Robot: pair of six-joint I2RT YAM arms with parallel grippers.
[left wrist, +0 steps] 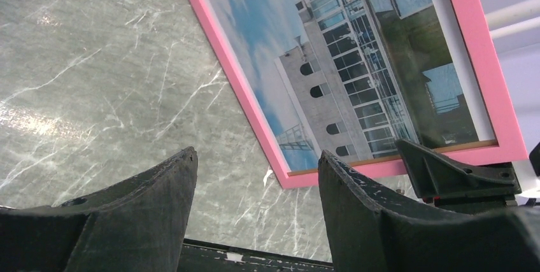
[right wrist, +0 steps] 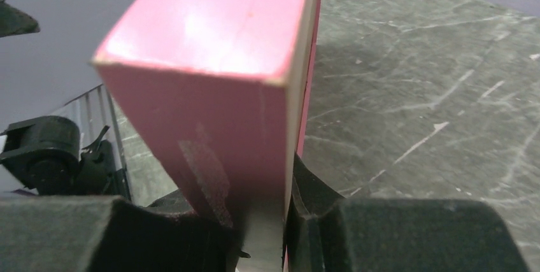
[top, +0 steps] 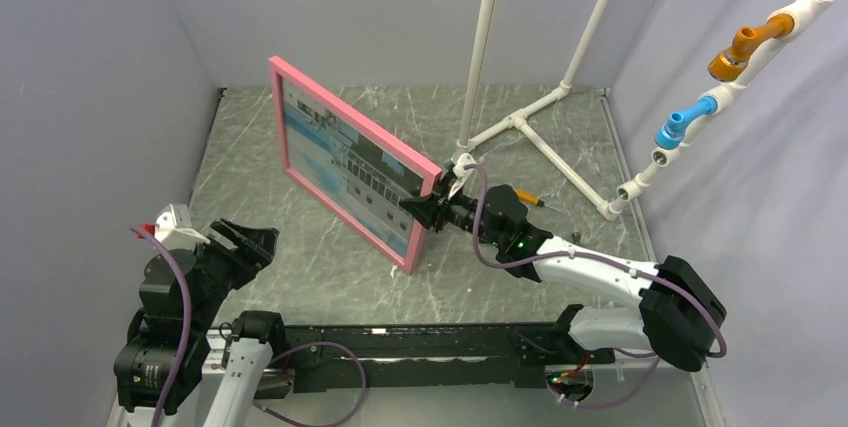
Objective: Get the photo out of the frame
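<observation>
The robot's right gripper next needs to move down to the left in the top view and tilt the frame (top: 350,119) flat, then let go of it, because bare marble is below the gripper on that side.
The pink frame (top: 350,119) stands upright on its lower edge on the marble table, running diagonally from back left to front right. The photo (top: 345,165) sits inside it, a white building under blue sky, and faces my left arm. My right gripper (top: 428,209) is shut on the frame's right-hand side, one finger on each face, as the right wrist view shows on the frame's edge (right wrist: 216,62). My left gripper (top: 250,237) hangs open and empty at the front left, apart from the frame. In the left wrist view the frame (left wrist: 237,87) and photo (left wrist: 337,62) lie beyond the open left gripper (left wrist: 255,154).
A white pipe stand (top: 530,127) occupies the back right of the table. Pipes with an orange fitting (top: 745,47) and a blue fitting (top: 685,125) run along the right wall. A small orange-tipped tool (top: 530,199) lies behind my right wrist. Grey walls enclose the table.
</observation>
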